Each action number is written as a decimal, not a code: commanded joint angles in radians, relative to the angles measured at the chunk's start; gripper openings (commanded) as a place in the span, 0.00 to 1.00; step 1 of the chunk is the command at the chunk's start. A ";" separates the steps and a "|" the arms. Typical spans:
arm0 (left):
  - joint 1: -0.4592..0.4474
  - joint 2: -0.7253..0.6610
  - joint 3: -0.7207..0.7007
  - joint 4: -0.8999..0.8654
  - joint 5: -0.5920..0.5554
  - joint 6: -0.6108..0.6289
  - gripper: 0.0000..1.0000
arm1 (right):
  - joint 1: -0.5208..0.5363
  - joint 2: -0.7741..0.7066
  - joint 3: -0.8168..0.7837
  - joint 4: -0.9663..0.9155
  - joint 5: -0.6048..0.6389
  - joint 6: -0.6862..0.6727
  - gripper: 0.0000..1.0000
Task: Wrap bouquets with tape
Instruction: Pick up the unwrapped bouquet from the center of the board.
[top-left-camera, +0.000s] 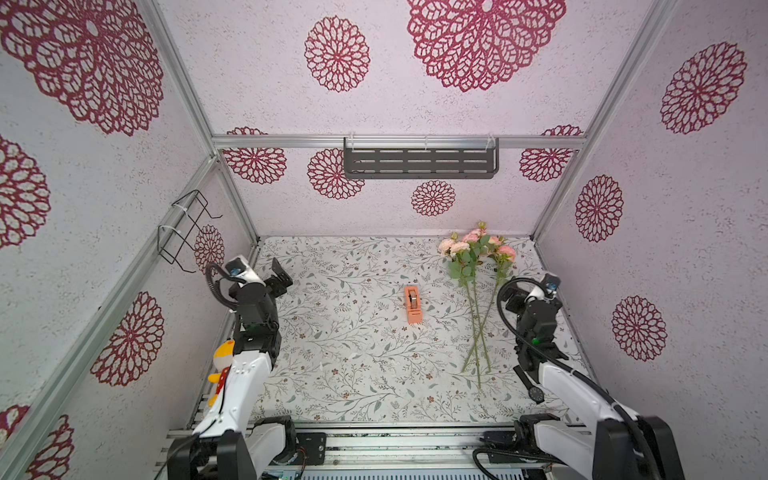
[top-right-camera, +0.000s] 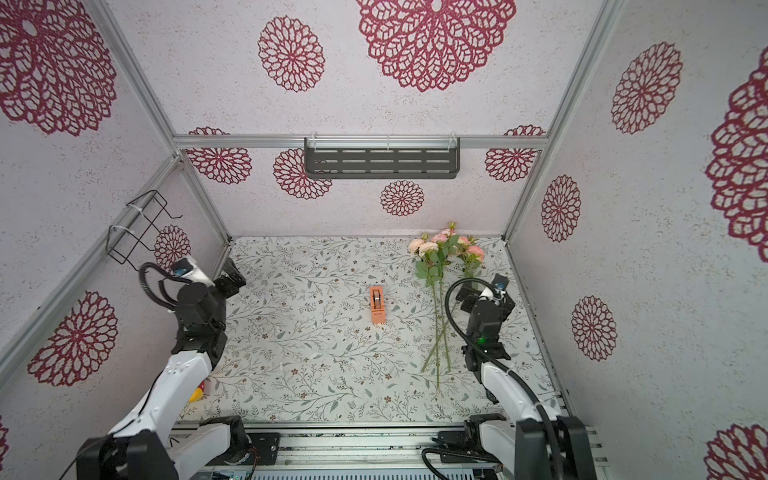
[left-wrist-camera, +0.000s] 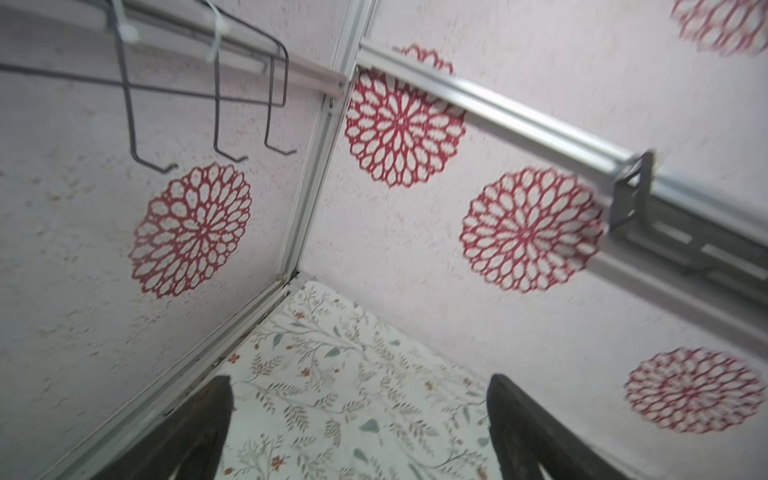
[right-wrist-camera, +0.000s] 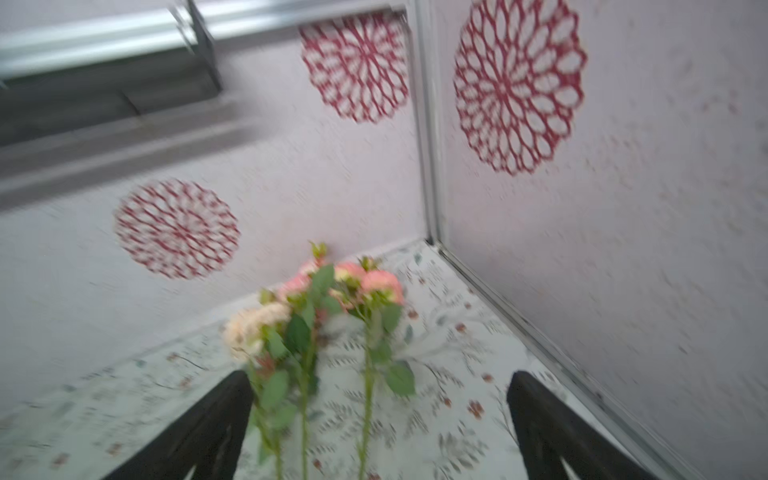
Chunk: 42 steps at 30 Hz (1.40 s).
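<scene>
The bouquet's stems lie flat below my right gripper on the side toward the tape (top-left-camera: 412, 304), so next it will tip down and go lower that way, onto the stems near the leaves.
The bouquets (top-left-camera: 459, 248) (top-right-camera: 428, 248) lie on the table at the back right, pink and peach blooms toward the back wall, long green stems crossing toward the front. The tape (top-left-camera: 412, 304) (top-right-camera: 377, 305), a dark roll in an orange block dispenser, sits at the table's middle. My right gripper (top-left-camera: 509, 296) (top-right-camera: 467, 297) hovers open just right of the stems. In the right wrist view the bouquets (right-wrist-camera: 299, 332) show blurred, their stems running between the right gripper's (right-wrist-camera: 380, 376) spread fingers, untouched. My left gripper (top-left-camera: 280, 275) (top-right-camera: 232, 276) (left-wrist-camera: 359, 382) is open and empty near the back left corner.
A black wristwatch (top-left-camera: 535, 392) lies by the right arm's base. A yellow duck toy (top-left-camera: 222, 353) sits beside the left arm. A grey slotted shelf (top-left-camera: 420, 160) hangs on the back wall, and a wire rack (top-left-camera: 185, 228) (left-wrist-camera: 216, 104) on the left wall. Walls enclose three sides.
</scene>
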<state>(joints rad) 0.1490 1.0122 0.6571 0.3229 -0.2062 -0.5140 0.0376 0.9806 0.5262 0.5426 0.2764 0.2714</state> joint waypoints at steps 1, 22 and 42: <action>0.048 0.043 -0.010 -0.198 0.246 -0.207 0.98 | -0.031 0.034 0.072 -0.310 -0.362 0.113 0.99; -0.112 0.301 0.189 -0.409 0.433 0.066 0.98 | 0.084 0.865 0.648 -0.886 -0.237 -0.009 0.95; -0.108 0.330 0.213 -0.443 0.435 0.110 0.98 | 0.164 0.983 0.749 -0.949 -0.066 0.018 0.29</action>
<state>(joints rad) 0.0376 1.3426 0.8486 -0.1051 0.2306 -0.4294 0.2066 2.0018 1.3220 -0.3569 0.2218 0.2718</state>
